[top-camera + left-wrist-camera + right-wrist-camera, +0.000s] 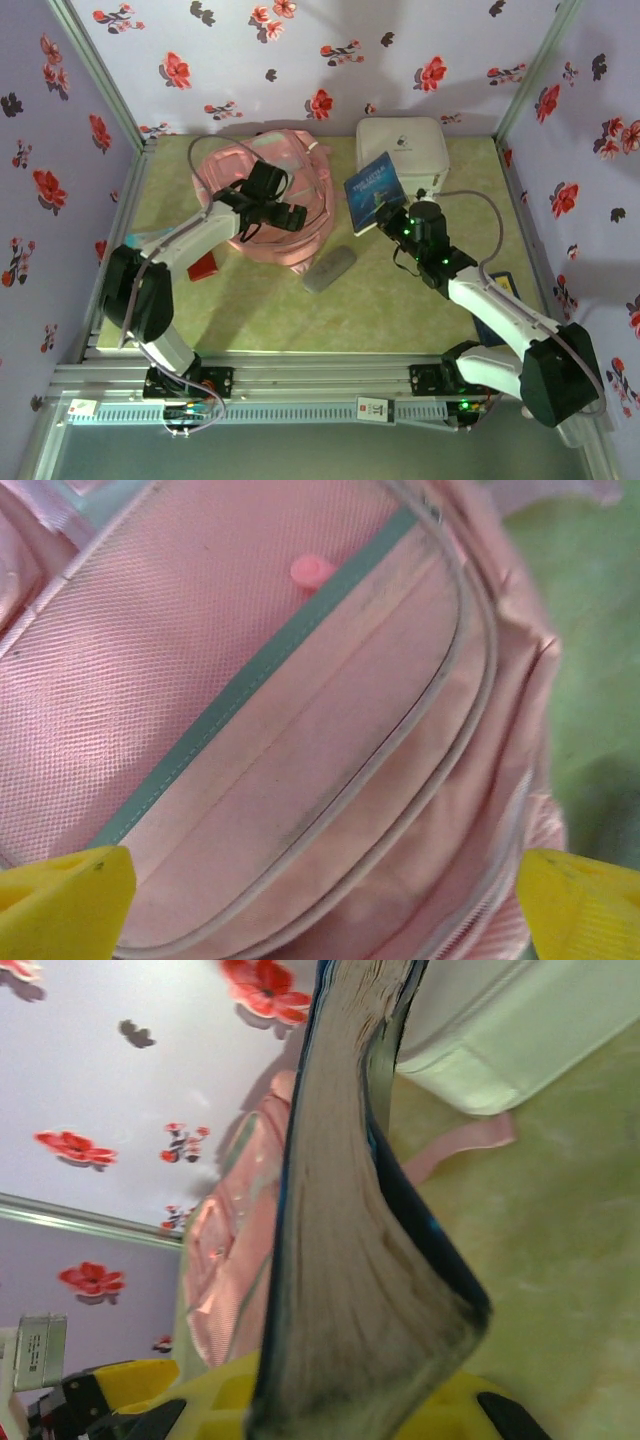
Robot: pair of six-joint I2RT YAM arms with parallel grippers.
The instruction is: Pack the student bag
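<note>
The front panel's grey-piped edge (274,231) (312,827) runs at an angle below, so my left gripper needs to turn its fingers across it next and lower them to pinch it.
The student bag (312,222), a soft pink backpack, lies flat at the back left of the green table. My left gripper (278,212) hovers just above it, open. In the left wrist view its yellow fingertips (60,905) stand wide apart over the bag's (300,730) zipped front panel, with nothing between them. My right gripper (392,220) is shut on a blue-covered book (372,192), held up on edge to the right of the bag. The right wrist view shows the book's page edge (350,1260) rising from the gripper (350,1415), and the bag (235,1250) behind it.
A white rounded hard case (402,150) stands at the back right, just behind the book. A grey pouch (330,268) lies in front of the bag. A small red thing (203,266) lies under the left arm, a blue flat thing (500,288) by the right arm. Flowered walls enclose the table.
</note>
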